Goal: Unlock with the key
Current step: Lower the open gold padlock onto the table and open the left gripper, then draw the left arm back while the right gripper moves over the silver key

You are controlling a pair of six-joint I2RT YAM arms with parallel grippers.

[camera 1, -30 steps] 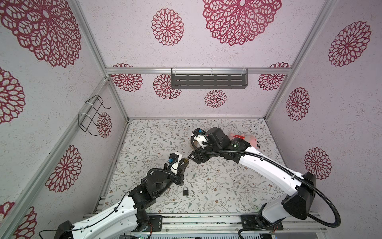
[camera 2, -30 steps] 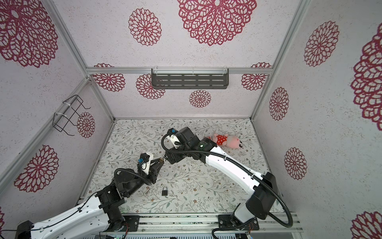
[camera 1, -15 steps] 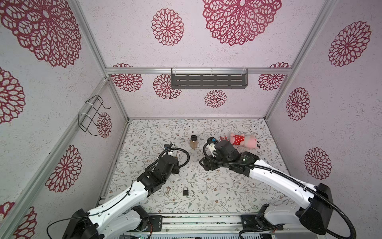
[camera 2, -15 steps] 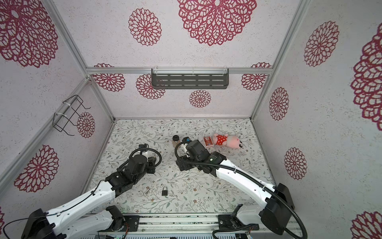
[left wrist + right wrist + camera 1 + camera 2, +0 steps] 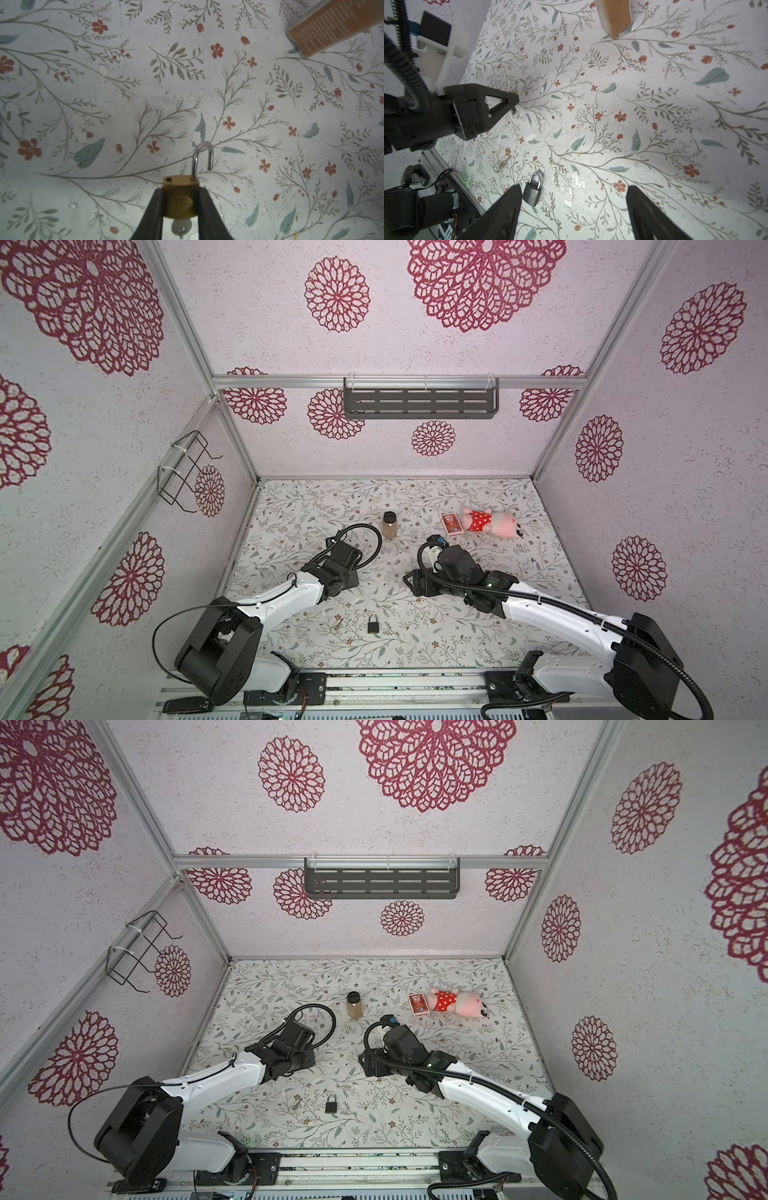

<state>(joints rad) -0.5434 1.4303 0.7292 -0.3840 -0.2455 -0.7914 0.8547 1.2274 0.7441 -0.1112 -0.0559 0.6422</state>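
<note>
I should next move my left gripper down to the bare tabletop just below it and let go of the brass padlock [image 5: 179, 200] there, since the padlock's silver shackle is already sprung open.
My left gripper [image 5: 180, 189] is shut on a brass padlock [image 5: 179, 200]. Its silver shackle [image 5: 202, 158] stands sprung open, free at one end. A key [image 5: 181, 226] sits in the bottom of the lock. The right wrist view shows the same left gripper [image 5: 510, 99] low over the table, with the brass padlock [image 5: 514, 92] in its fingertips. My right gripper [image 5: 574, 188] is open and empty, a short way to the right of the left gripper [image 5: 352, 578] in both top views. The right gripper [image 5: 411, 585] also hangs low.
A dark padlock [image 5: 372, 624] with its shackle closed lies near the front edge, and a loose key [image 5: 501, 165] lies beside it. Farther back stand a brown jar [image 5: 390, 526], a small red card box [image 5: 451, 524] and a pink plush toy [image 5: 492, 522].
Both arms have drawn apart from their raised meeting point at mid-table and come down low. The left gripper still holds the brass padlock; the jar is now uncovered.
</note>
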